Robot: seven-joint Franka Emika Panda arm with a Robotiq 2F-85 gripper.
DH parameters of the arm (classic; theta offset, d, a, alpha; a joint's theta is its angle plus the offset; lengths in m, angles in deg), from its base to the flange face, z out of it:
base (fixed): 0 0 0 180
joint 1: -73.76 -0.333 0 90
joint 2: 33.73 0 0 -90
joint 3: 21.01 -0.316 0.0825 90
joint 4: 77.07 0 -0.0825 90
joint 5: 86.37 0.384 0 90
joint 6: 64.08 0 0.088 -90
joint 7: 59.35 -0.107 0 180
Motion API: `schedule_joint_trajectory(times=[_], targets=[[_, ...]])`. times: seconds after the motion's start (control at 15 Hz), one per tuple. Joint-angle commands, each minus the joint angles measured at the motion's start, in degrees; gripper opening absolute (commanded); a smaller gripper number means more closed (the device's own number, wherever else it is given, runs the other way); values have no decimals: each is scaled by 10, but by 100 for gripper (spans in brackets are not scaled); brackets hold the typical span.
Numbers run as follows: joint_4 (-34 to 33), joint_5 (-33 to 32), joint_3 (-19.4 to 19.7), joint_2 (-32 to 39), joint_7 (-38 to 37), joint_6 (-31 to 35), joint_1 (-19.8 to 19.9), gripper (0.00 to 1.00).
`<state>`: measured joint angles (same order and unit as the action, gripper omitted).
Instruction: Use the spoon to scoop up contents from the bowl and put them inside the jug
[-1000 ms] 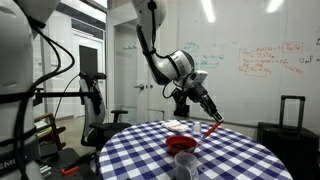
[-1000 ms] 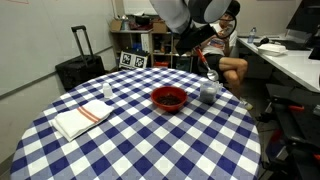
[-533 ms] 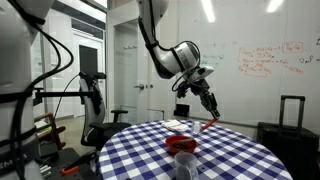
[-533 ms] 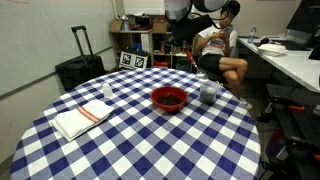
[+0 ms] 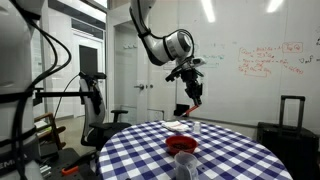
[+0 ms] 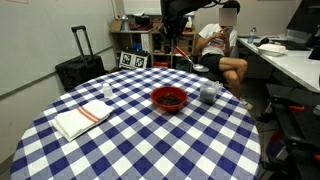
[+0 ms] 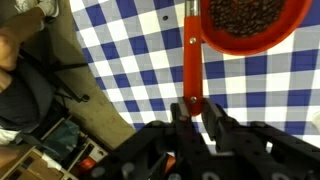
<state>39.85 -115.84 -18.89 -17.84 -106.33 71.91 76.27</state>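
Note:
The checked cloth is empty between the red bowl point(image 6: 168, 98) and the folded towel, so my gripper will go down past the bowl toward the towel next and release the spoon there.
My gripper point(image 7: 195, 108) is shut on the handle of the slender red spoon point(image 7: 190, 55). The spoon hangs down from the jaws, high above the table. In the wrist view its far end runs up to the rim of the red bowl point(image 7: 252, 47), which holds dark brown contents. The bowl point(image 6: 168, 98) sits near the table's middle. The greyish translucent jug point(image 6: 208, 93) stands beside it. In both exterior views the gripper point(image 5: 194, 92) point(image 6: 176, 35) is well above the table. The bowl point(image 5: 180, 143) and jug point(image 5: 183, 165) are below it.
The round table has a blue-and-white checked cloth point(image 6: 150, 140). A folded white towel point(image 6: 82, 118) and a small white object point(image 6: 108, 92) lie on it. A seated person point(image 6: 225, 50) and a black suitcase point(image 6: 78, 70) are beyond the table edge.
My gripper has risen and swung away from the jug side, back toward the table's far edge. The spoon stays in its grip and still hangs down at a slant.

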Motion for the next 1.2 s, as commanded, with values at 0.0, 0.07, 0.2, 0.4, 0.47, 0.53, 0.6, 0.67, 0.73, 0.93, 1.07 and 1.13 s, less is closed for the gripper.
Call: schedule_joint_trajectory(times=[0.0,0.07,0.2,0.4,0.47,0.53,0.6,0.67,0.73,0.93,1.07,1.13], targets=[[-16,70,-9,-2,85,-23,-31,5],[-24,85,-14,4,102,-27,-41,5],[-41,105,-22,16,123,-38,-61,5],[-73,124,-34,44,146,-48,-91,5],[-86,126,-37,58,150,-49,-100,5],[-101,127,-38,73,155,-50,-108,5],[-114,128,-39,88,162,-51,-115,5],[-130,126,-39,107,168,-51,-123,5],[-145,125,-37,125,173,-50,-129,5],[-191,128,-29,181,195,-51,-140,5],[-216,136,-26,215,211,-49,-138,5],[-229,141,-24,230,219,-49,-136,5]])
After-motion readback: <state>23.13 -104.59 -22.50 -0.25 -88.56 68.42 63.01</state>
